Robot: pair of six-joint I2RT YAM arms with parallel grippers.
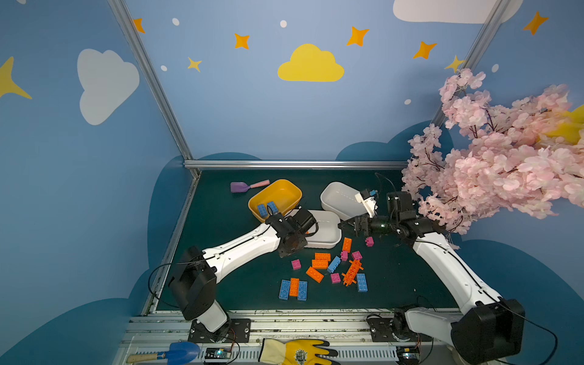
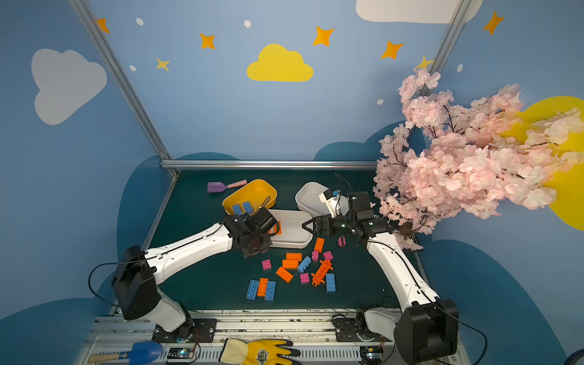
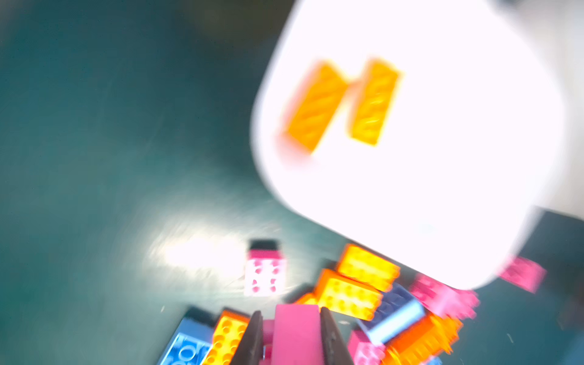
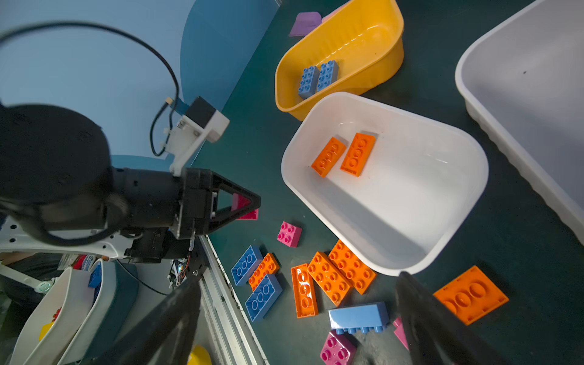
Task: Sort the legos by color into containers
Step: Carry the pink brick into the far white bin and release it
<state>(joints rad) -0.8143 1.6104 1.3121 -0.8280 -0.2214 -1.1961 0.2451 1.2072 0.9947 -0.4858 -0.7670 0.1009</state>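
Observation:
The far white container looks empty, so my left gripper should next carry the magenta-pink lego outward over the bottom of the far white container and let go of it.
My left gripper is shut on a magenta-pink lego, lifted a little above the table beside the near white container. The right wrist view shows that gripper and its brick from the side. Two orange legos lie in this white container. The yellow-orange container holds two blue legos. The far white container looks empty. Several loose orange, blue and pink legos and a spiky orange piece lie on the mat. My right gripper hovers open and empty above them.
A purple scoop lies at the back left of the mat. A pink blossom branch overhangs the right side, close to my right arm. A yellow glove and a blue trowel rest on the front rail.

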